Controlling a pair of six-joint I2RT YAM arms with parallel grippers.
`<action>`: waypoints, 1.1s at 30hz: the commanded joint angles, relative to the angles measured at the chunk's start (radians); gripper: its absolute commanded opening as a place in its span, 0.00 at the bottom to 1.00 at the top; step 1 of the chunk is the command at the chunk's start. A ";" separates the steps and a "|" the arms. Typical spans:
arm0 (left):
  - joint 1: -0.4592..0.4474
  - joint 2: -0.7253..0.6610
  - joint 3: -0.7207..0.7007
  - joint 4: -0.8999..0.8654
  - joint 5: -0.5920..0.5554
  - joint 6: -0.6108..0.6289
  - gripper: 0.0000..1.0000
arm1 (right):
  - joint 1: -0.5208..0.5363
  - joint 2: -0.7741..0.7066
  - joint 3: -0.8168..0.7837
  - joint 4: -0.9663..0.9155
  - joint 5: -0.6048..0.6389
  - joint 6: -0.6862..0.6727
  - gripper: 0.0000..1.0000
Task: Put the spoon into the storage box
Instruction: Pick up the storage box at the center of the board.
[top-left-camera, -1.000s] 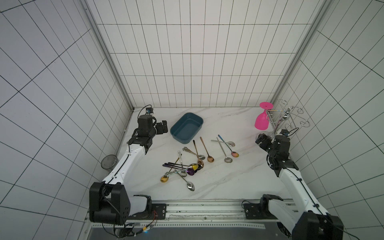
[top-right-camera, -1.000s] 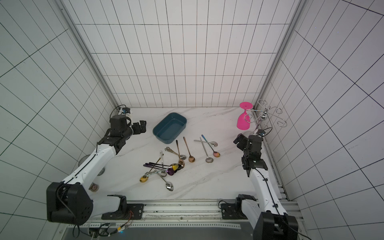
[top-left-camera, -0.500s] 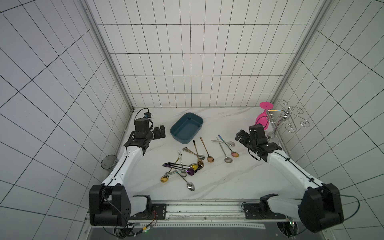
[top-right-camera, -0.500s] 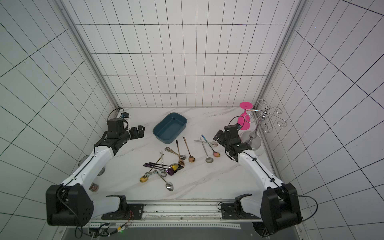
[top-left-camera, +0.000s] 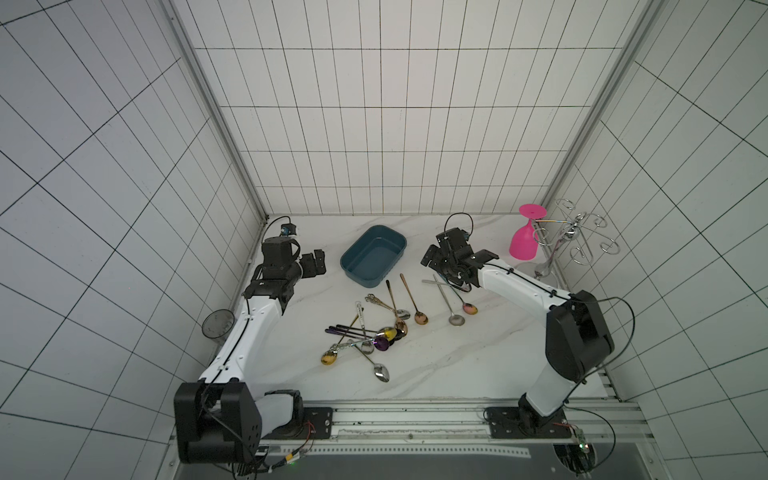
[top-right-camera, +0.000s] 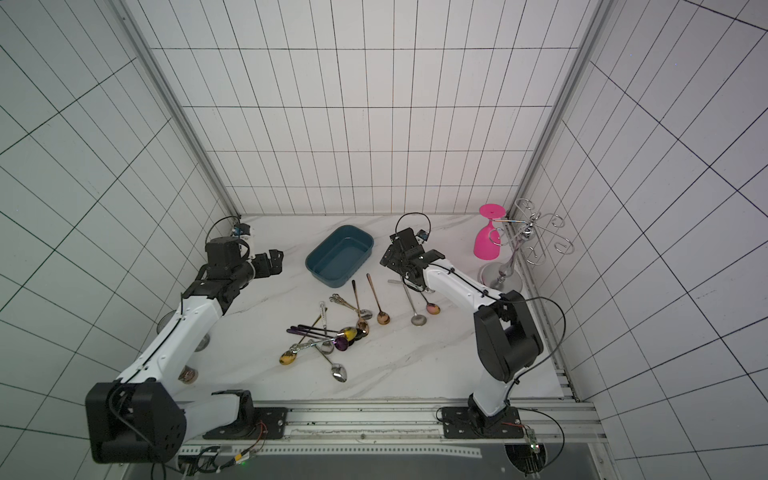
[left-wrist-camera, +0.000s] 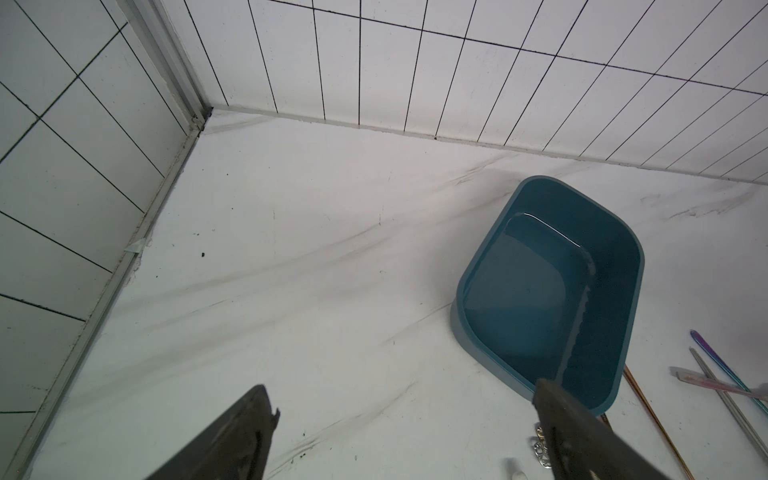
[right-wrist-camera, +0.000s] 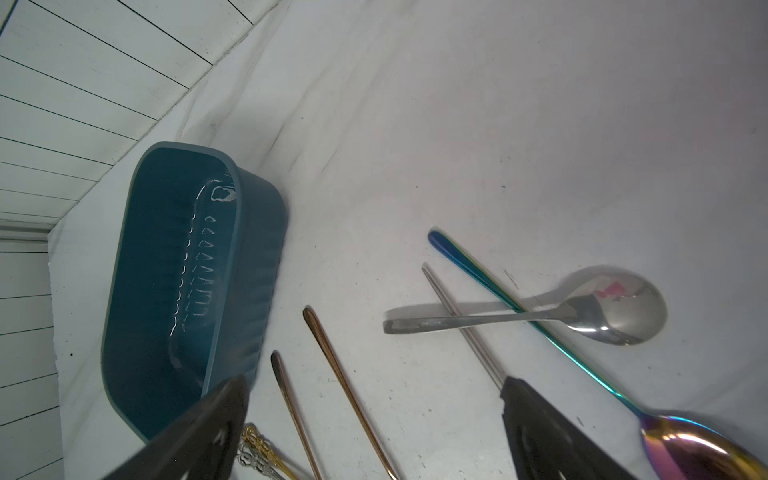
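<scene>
My right gripper shifts toward my left gripper next and down astride the storage box's nearer long rim (top-left-camera: 394, 258) (right-wrist-camera: 228, 296), since that rim lies below it, toward my left gripper.
The dark teal storage box (top-left-camera: 373, 255) (top-right-camera: 340, 255) stands empty toward the back of the marble table, seen in both top views. Several spoons lie loose in front of it: a tangled pile (top-left-camera: 374, 338), two rose-gold ones (top-left-camera: 411, 297), and a silver spoon (right-wrist-camera: 615, 307) crossed by a rainbow spoon (right-wrist-camera: 478, 270). My right gripper (top-left-camera: 430, 259) (right-wrist-camera: 374, 386) hovers open just right of the box (right-wrist-camera: 187, 282), above the spoon handles, holding nothing. My left gripper (top-left-camera: 313, 266) (left-wrist-camera: 401, 388) is open and empty to the left of the box (left-wrist-camera: 548, 286).
An upturned pink goblet (top-left-camera: 525, 245) and a wire glass rack (top-left-camera: 575, 235) stand at the back right corner. A clear glass (top-left-camera: 217, 325) sits on the table, near its left edge. Tiled walls close in the table on three sides.
My right arm has swung from the table's right edge in to the box's right side, over the spoon handles. The left arm has shifted only slightly. Both grippers stayed open.
</scene>
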 joint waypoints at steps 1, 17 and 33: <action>0.006 -0.022 0.015 -0.005 -0.029 0.013 0.99 | 0.036 0.080 0.124 -0.048 0.016 0.060 0.99; 0.000 -0.033 0.017 0.000 -0.050 0.015 0.99 | 0.124 0.427 0.518 -0.119 -0.014 0.129 0.95; -0.015 -0.040 0.014 0.007 -0.065 0.018 0.99 | 0.131 0.552 0.612 -0.178 -0.038 0.161 0.73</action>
